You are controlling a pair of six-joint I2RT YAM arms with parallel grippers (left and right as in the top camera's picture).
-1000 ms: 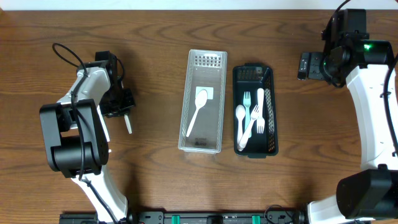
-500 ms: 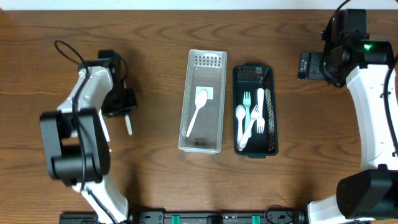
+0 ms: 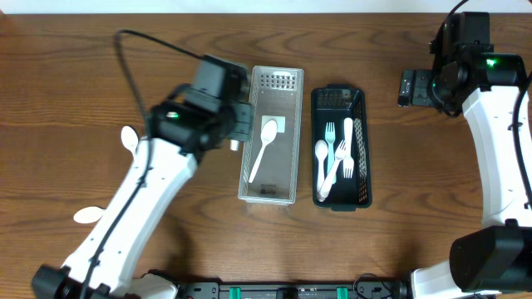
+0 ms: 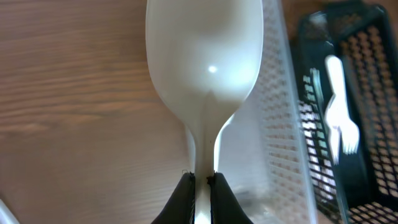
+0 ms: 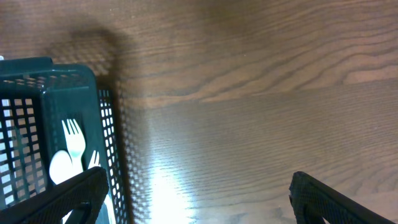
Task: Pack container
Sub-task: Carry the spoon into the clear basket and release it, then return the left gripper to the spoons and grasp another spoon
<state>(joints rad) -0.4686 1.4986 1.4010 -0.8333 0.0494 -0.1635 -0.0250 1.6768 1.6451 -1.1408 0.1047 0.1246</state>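
Note:
My left gripper moves the spoon over the side of the clear container [image 3: 246, 170] and down inside next, to release it alongside the white spoon already there.
My left gripper [image 3: 236, 131] is shut on a white plastic spoon [image 4: 204, 62], held by its handle just left of the clear container [image 3: 246, 170]; in the left wrist view the jaws [image 4: 202, 186] pinch the handle with the bowl pointing away. One white spoon [image 3: 264, 148] lies inside the clear container. The black basket [image 3: 365, 149] beside it holds several white forks and spoons [image 3: 337, 158]. My right gripper [image 3: 405, 86] is open and empty, to the right of the black basket [image 5: 106, 124].
Two loose white spoons lie on the table at the left, one [image 3: 129, 139] near my left arm and one [image 3: 87, 215] nearer the front. Wooden table all round.
My left arm has swung from the far left to the clear container's left side, carrying a white spoon. Two spoons are now uncovered on the left. The right arm has not moved.

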